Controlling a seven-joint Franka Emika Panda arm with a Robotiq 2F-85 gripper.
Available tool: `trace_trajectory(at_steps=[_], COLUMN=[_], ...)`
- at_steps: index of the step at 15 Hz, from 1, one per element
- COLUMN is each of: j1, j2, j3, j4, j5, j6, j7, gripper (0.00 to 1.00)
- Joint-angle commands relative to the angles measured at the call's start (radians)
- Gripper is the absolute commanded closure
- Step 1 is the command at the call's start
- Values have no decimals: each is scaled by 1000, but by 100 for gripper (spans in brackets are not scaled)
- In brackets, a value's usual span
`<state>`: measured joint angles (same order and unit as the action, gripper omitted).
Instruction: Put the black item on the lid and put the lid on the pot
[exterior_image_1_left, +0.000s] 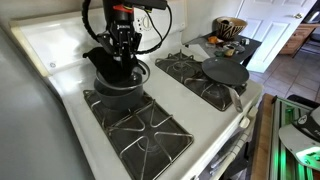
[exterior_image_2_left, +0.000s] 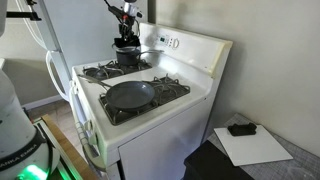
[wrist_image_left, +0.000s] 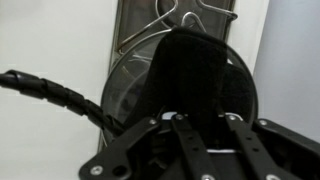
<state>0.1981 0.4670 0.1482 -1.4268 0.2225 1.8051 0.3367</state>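
The lid still hangs above the pot. My gripper will next bring the lid down and slightly toward the back panel onto the pot's rim and let go of it.
The dark grey pot stands on the back burner, also visible in an exterior view. The glass lid with its metal rim is held tilted above the pot. The black item, a floppy black pad, is draped over the lid and hides its handle; it also shows in an exterior view. My gripper reaches straight down onto the middle of the lid, and it shows in both exterior views. Its fingers stand close together, pressed into the pad where the handle sits.
A wide shallow dark pan sits on another burner, also seen in an exterior view. The white stove has a raised back panel. A counter with a fruit bowl stands beyond the stove.
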Motion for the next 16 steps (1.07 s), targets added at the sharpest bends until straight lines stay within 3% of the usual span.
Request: trace_trajectory(at_steps=[1, 16], j1=[28, 57], j2=[81, 219], j3=[-18, -43], j4=[123, 297], j5=[-25, -39], j6=[-54, -122], j7=[46, 103], gripper=[95, 95])
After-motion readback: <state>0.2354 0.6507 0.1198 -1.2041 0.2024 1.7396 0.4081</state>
